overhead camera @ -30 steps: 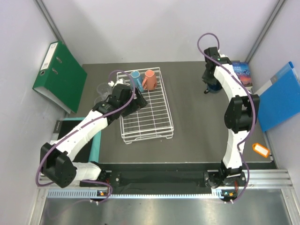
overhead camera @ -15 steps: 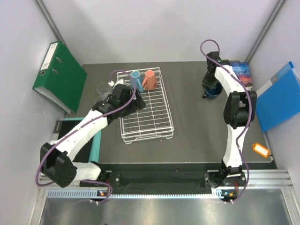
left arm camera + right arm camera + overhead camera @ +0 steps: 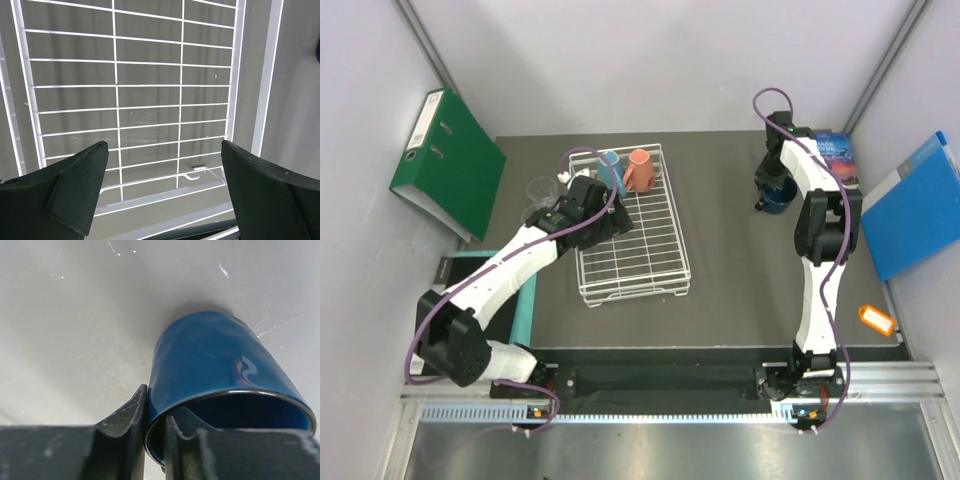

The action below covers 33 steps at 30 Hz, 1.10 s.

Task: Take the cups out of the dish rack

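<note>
My left gripper moves outward along the rack and down onto the handle of the light-blue mug (image 3: 610, 171) next, since the cup still sits in the rack (image 3: 635, 250).
The white wire dish rack (image 3: 635, 250) stands mid-table and fills the left wrist view (image 3: 150, 95). A light-blue mug (image 3: 610, 171) and an orange mug (image 3: 640, 169) sit at its far end. A clear glass (image 3: 540, 189) stands on the table left of the rack; a second one beside it is partly hidden by my left arm. My left gripper (image 3: 597, 213) (image 3: 162, 195) is open and empty above the rack's left side. My right gripper (image 3: 770, 185) (image 3: 156, 435) is shut on the rim of the dark-blue mug (image 3: 778, 197) (image 3: 210, 365), upright at the table's far right.
A green binder (image 3: 445, 160) leans at the far left. A blue folder (image 3: 912, 210) and a book (image 3: 836, 150) lie at the right. An orange tag (image 3: 877, 318) lies near the right front. A black binder lies on something teal at the left front.
My right gripper has shifted slightly right and nearer with the dark-blue mug. My left gripper has moved a little right over the rack.
</note>
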Available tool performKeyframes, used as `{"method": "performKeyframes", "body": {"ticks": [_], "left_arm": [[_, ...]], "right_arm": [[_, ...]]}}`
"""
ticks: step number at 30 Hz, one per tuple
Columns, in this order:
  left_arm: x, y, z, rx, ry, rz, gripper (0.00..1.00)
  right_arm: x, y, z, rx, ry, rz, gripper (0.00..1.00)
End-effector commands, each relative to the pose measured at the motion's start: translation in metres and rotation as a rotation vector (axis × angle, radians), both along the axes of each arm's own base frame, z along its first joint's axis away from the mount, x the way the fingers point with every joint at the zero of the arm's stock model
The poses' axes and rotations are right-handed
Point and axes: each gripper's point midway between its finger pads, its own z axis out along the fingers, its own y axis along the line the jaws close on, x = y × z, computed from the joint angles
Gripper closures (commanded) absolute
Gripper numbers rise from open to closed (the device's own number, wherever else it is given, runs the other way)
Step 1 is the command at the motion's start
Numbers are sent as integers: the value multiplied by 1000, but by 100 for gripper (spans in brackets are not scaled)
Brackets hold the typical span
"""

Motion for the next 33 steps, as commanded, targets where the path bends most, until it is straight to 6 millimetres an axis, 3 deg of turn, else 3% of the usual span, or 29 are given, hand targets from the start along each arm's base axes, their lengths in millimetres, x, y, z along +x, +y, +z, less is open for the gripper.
{"method": "performKeyframes", "body": {"ticks": [1,7,11,13,14,17,20,22,23,24,26,27,29,30,32,33], "left_arm": [[12,-4,21,-9,-68,-14,1],[15,-10,30,-27,-101,-48,1],[16,-9,36,-25,-118,-50,1],[19,-5,42,-8,-145,-42,1],[20,-3,47,-4,-161,-36,1],[28,1,62,40,-233,-50,1],[43,11,71,130,-283,-36,1],[54,14,68,190,-294,-40,1],[62,16,74,218,-314,-25,1],[70,18,65,246,-297,-13,1],[84,20,70,274,-316,34,1],[91,19,56,295,-293,47,2],[104,19,54,294,-302,100,5],[113,15,47,290,-305,112,5],[125,11,43,276,-328,132,7],[134,10,38,281,-342,153,8]], "right_arm": [[16,3,18,30,-91,19,74],[23,17,58,76,-204,43,45],[32,26,93,94,-299,64,34],[32,34,124,111,-386,77,29],[35,38,159,135,-489,88,28],[26,48,206,168,-606,105,23],[13,59,248,196,-688,149,18],[4,76,257,244,-723,219,17],[-8,83,277,259,-774,249,17],[-16,92,262,269,-752,270,17],[-32,107,284,284,-834,329,18],[-42,120,261,286,-795,363,19],[-58,134,275,284,-875,422,20],[-69,146,250,278,-836,462,20],[-82,152,249,279,-853,478,20],[-90,156,233,288,-819,493,21]]}}
